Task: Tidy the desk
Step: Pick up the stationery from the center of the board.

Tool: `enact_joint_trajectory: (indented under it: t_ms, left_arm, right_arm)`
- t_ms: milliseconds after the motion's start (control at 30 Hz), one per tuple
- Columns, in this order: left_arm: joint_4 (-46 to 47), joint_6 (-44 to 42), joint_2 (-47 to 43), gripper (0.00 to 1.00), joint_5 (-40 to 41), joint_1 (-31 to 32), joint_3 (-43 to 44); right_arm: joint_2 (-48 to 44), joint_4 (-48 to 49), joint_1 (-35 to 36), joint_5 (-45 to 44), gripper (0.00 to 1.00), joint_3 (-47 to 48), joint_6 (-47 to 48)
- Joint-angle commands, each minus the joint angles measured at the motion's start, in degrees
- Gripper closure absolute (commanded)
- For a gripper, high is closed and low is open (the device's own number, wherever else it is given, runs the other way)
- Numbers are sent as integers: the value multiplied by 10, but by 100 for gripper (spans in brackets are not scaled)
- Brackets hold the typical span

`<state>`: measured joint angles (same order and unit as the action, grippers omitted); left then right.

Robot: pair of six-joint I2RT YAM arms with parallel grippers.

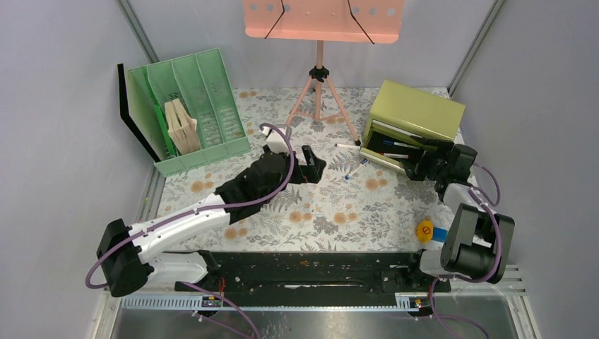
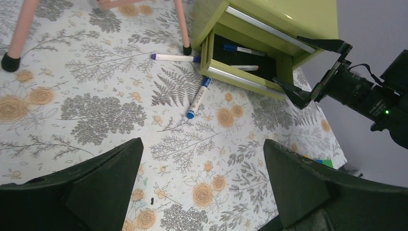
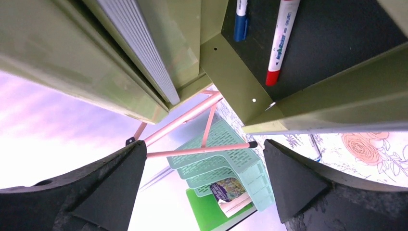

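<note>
The blue marker's near end (image 1: 348,176) (image 2: 192,111) lies clear of the drawer, so my left gripper moves to the right in the top view and down onto it next.
The desk (image 1: 318,208) is a floral-print tabletop. On it at the back right stands an olive drawer box (image 1: 420,109) with its drawer (image 1: 387,150) pulled out and several markers inside. My right gripper (image 1: 415,166) is open at the drawer's front right corner, holding nothing. In its wrist view a red-capped marker (image 3: 281,41) and a blue-capped one (image 3: 240,19) lie in the drawer above the open right gripper (image 3: 204,178). My left gripper (image 1: 316,168) hovers open over mid-desk. Ahead of it lie a white marker (image 2: 174,57) and a blue marker (image 2: 198,97); the left gripper (image 2: 202,168) is empty.
A mint file rack (image 1: 194,113) holding books stands at the back left. A pink music stand (image 1: 319,92) has its tripod feet at the back centre. A yellow round object (image 1: 424,230) sits by the right arm's base. A black rail (image 1: 311,272) runs along the near edge.
</note>
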<state>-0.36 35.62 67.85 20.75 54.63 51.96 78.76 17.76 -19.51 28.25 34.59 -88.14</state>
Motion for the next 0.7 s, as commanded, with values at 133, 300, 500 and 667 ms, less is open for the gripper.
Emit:
enact_joint_trajectory:
  t_ms: [133, 300, 500, 667]
  left_arm:
    - [8, -39, 26, 1, -63, -3, 46]
    - [-28, -73, 63, 1, -69, -4, 78]
    - [-129, -119, 147, 1, -89, -6, 168]
    - [-180, -149, 228, 1, -150, -10, 230]
  right_arm:
    - [-65, -60, 1, 43, 1, -21, 43]
    - [-98, -141, 1, 67, 1, -22, 108]
    - [-143, -244, 1, 84, 1, -33, 190]
    - [-139, -346, -2, 90, 1, 15, 298]
